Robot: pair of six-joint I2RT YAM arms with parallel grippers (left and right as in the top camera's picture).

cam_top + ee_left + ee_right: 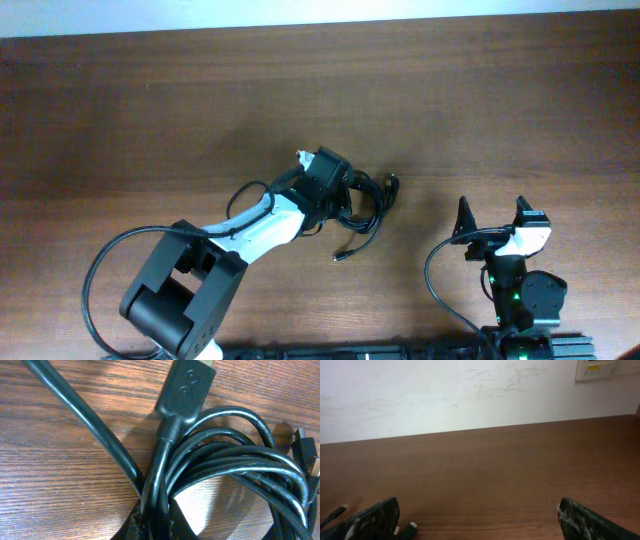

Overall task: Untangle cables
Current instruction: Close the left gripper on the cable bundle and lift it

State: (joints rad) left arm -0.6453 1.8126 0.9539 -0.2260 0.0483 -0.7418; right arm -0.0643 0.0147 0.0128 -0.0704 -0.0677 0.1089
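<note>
The fingers of my left gripper pinch several black cord pieces together, so next I will move it to the left in the overhead view and let the pieces go onto the tabletop.
The cables (362, 205) are a small bundle of thin black cords on the wooden table, with one plug end (343, 256) trailing toward the front. My left gripper (335, 195) reaches over the bundle's left side. In the left wrist view its fingers (160, 522) are closed around several black cord strands (220, 467), below a flat black plug (186, 387). My right gripper (493, 222) is open and empty, well to the right of the bundle. In the right wrist view its fingers (479, 519) stand wide apart, with a plug tip (408, 530) low at the left.
The wooden table (500, 100) spreads to a pale wall at the back. A thicker black arm wire (100, 270) loops at the left arm's base. Another arm wire (435, 280) curves by the right arm's base.
</note>
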